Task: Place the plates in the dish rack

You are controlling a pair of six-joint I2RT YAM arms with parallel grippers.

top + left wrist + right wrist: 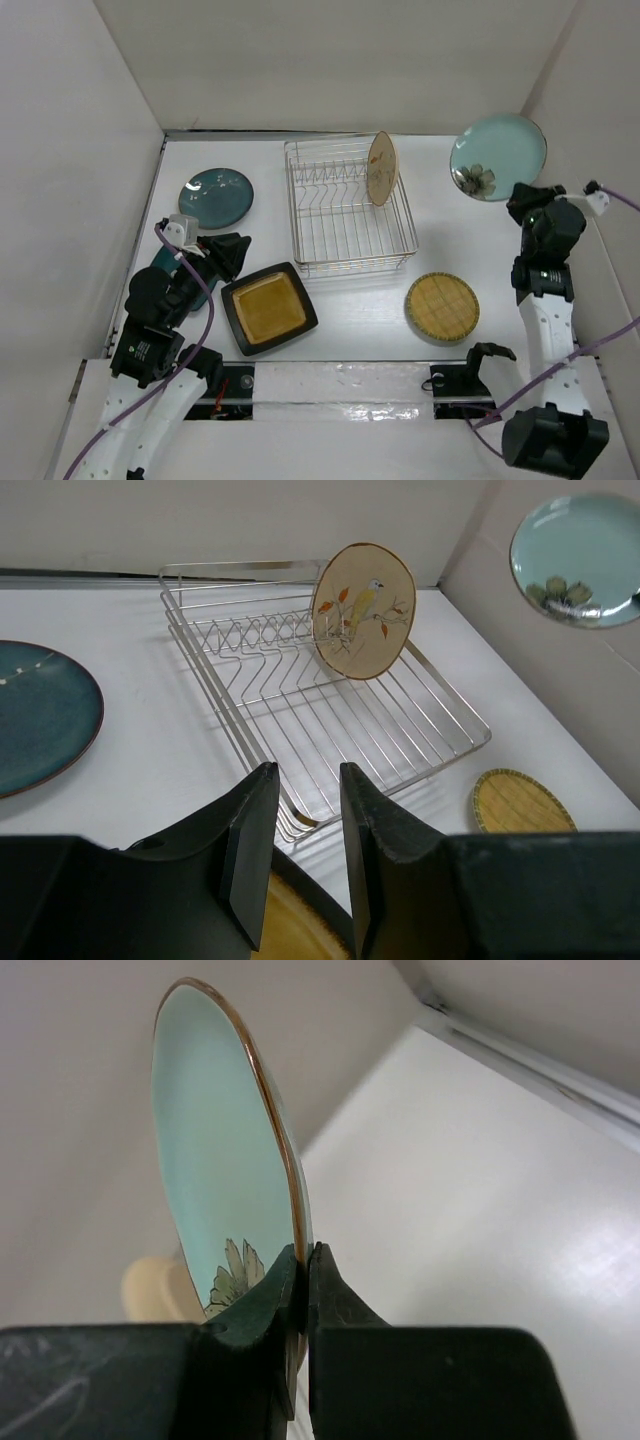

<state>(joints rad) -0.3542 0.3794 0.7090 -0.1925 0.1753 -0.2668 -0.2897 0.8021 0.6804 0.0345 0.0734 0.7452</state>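
My right gripper is above the dish rack's empty wires beside the tan plate, which are to its left in the top view, so I will swing it across, lower it and release.
The silver wire dish rack point(345, 235) stands at the table's middle back, with a tan round plate point(381, 168) upright in its far right tines; both show in the left wrist view, rack point(380, 730), tan plate point(363, 610). My right gripper point(522, 197) is shut on the rim of the pale blue flowered plate point(498, 155), held in the air at the right; the fingers point(272, 1295) pinch its edge point(215, 1170). My left gripper point(236, 256) is part open, high above the table near the black square plate point(268, 308). A dark teal plate point(216, 196) lies at back left. A yellow grid plate point(442, 306) lies front right.
White walls close the table on the left, back and right. The held blue plate hangs close to the right wall. A strip of shiny tape point(340, 385) runs along the near edge between the arm bases.
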